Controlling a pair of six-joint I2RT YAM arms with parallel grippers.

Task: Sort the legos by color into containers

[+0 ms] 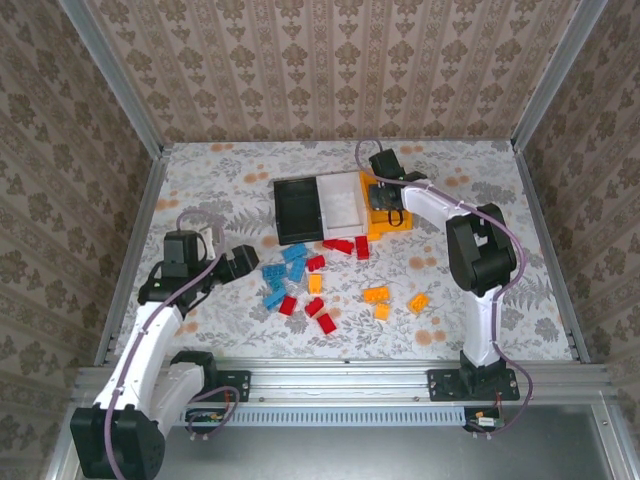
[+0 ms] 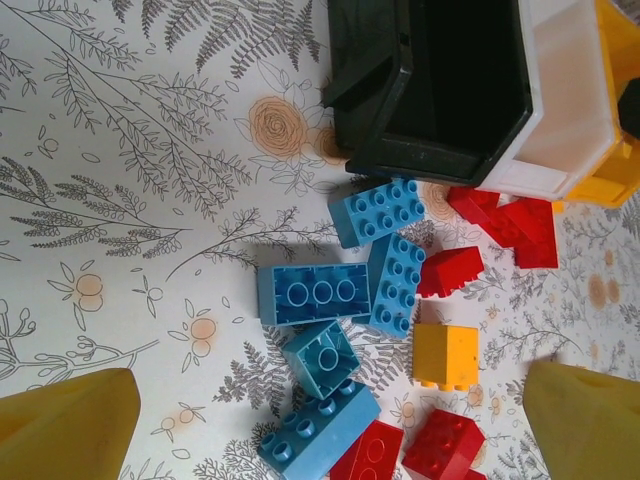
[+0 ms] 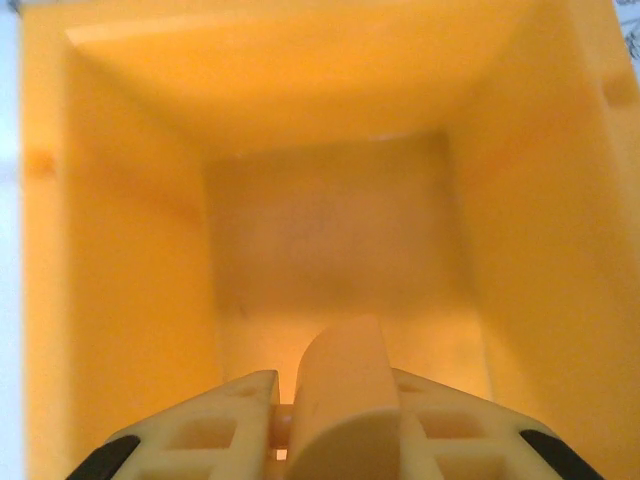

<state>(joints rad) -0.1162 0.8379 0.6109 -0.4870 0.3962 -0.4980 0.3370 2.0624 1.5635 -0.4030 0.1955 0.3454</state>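
The orange-yellow bin matches the color of the pale orange-yellow lego (image 3: pixel 340 420), so my right gripper needs to move across this bin toward the white bin's side and release the lego.
Loose legos lie mid-table: blue ones (image 1: pixel 283 272), red ones (image 1: pixel 345 245) and orange-yellow ones (image 1: pixel 376 295). The containers stand in a row behind them: black (image 1: pixel 297 210), white (image 1: pixel 340 205) and orange-yellow (image 1: pixel 393 222). My left gripper (image 1: pixel 240 262) hangs open just left of the blue cluster. In the left wrist view the left gripper (image 2: pixel 330 425) frames several blue bricks (image 2: pixel 315 293), with a yellow brick (image 2: pixel 446 356) and a red brick (image 2: pixel 450 272) to their right. My right gripper (image 1: pixel 383 195) reaches down into the orange-yellow bin (image 3: pixel 120 250), shut on a pale orange-yellow lego (image 3: pixel 340 420).
Metal rails and patterned walls close in the floral table (image 1: pixel 480 300). The black bin (image 2: pixel 440 90), the white bin (image 2: pixel 565 120) and a corner of the orange-yellow bin (image 2: pixel 620 170) sit just beyond the brick pile. Three orange-yellow bricks (image 1: pixel 419 302) lie near the right arm's base.
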